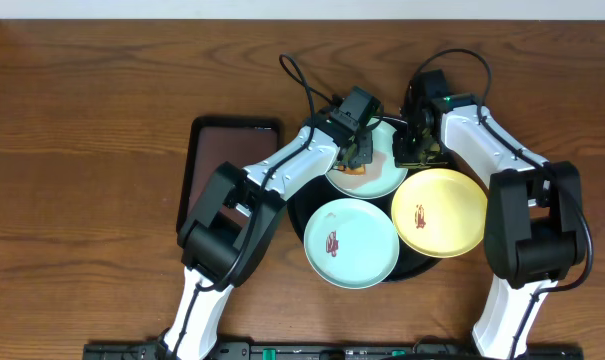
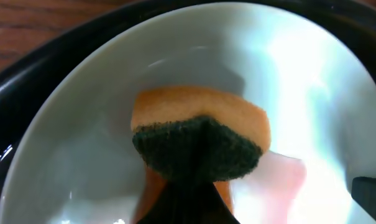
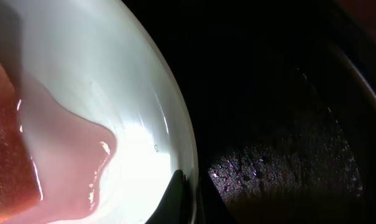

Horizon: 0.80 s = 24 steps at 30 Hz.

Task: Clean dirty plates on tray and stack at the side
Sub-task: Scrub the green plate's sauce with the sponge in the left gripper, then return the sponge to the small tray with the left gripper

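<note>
My left gripper should lift the sponge next and bring it down over the dark-brown tray, because the far mint plate shows only a thin pinkish smear.
Three plates lie on the round black tray (image 1: 300,215). The far mint plate (image 1: 382,178) is under both grippers. My left gripper (image 1: 357,152) is shut on an orange sponge with a dark green scrub side (image 2: 200,140) and presses it on this plate (image 2: 82,155). My right gripper (image 1: 414,148) is shut on the plate's right rim (image 3: 189,186), one finger inside, one outside. A pinkish wet smear (image 3: 69,155) spreads in the plate. A second mint plate (image 1: 350,243) and a yellow plate (image 1: 440,212), both with reddish smears, lie nearer the front.
A smaller dark-brown rectangular tray (image 1: 214,160) lies left of the black tray on the wooden table (image 1: 82,150). The black tray's rim (image 2: 26,74) curves just beyond the plate. Cables loop above both wrists.
</note>
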Available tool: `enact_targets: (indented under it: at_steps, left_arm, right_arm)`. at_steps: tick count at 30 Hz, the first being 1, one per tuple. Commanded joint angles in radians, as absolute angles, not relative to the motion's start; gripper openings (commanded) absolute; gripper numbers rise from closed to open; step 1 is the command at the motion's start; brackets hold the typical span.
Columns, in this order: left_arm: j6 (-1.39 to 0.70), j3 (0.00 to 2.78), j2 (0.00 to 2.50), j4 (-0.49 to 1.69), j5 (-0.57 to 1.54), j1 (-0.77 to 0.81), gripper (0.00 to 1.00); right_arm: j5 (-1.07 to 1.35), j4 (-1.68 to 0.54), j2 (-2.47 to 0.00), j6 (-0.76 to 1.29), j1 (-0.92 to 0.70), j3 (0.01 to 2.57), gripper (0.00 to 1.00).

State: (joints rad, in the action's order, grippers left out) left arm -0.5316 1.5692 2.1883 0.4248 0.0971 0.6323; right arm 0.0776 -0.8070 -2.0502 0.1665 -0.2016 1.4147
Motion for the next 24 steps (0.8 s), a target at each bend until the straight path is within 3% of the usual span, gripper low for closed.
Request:
enact_targets:
  at_steps: [1, 4, 10, 20, 24]
  left_arm:
    - [-0.506, 1.575, 2.233, 0.509, -0.021, 0.611, 0.07]
    - [-0.478, 1.576, 2.233, 0.597, -0.213, 0.583, 0.07]
    - [-0.452, 1.687, 2.231, 0.76, -0.385, 0.568, 0.07]
    - [-0.453, 1.899, 2.156, 0.964, -0.383, 0.539, 0.07]
    - [-0.457, 1.899, 2.083, 1.041, -0.278, 0.475, 0.07]
  right_arm:
    - [-0.004, -0.826, -2.059, 0.133, -0.211, 1.405, 0.01]
    - [-0.004, -0.827, -2.059, 0.133, -0.211, 1.404, 0.01]
    - [-0.006, -0.827, -2.059, 0.133, -0.211, 1.405, 0.01]
    - [-0.045, -0.818, -2.059, 0.133, -0.211, 1.404, 0.01]
    - [-0.046, -0.807, -2.059, 0.133, -0.211, 1.404, 0.01]
